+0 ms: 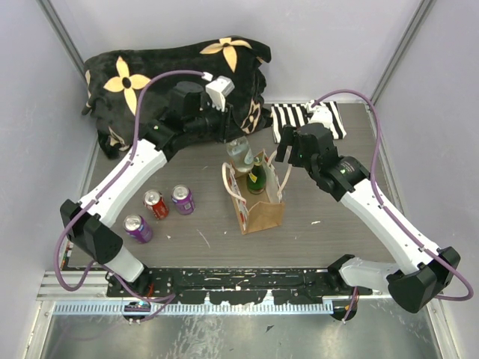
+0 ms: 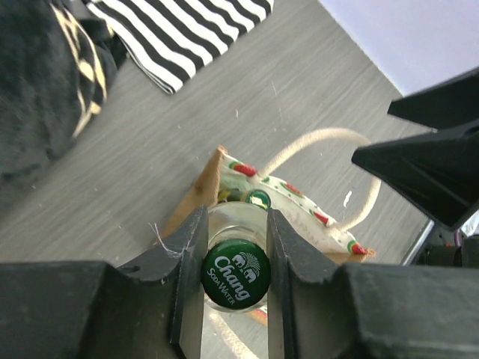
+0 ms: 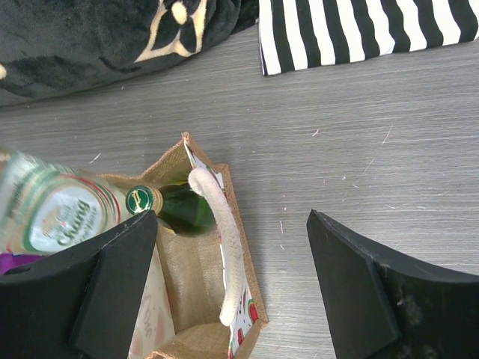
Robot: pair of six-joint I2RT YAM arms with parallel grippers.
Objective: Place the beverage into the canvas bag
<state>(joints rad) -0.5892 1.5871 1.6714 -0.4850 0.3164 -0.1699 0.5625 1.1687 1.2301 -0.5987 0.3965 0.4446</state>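
Note:
My left gripper should move down and back over the bag's gap beside the green glass bottle and release the soda water bottle, as that spot is empty.
The tan canvas bag stands upright at mid-table with its cream rope handles up. A green glass bottle stands inside it. My left gripper is shut on the neck of a clear Chang soda water bottle and holds it tilted over the bag's far-left rim. In the left wrist view the fingers clamp just under the green cap, with the bag below. My right gripper is open, straddling the bag's right rope handle without touching it.
Three cans stand left of the bag: a red can, a purple can and another purple can. A black plush with yellow flowers lies at the back. A striped cloth lies at the back right.

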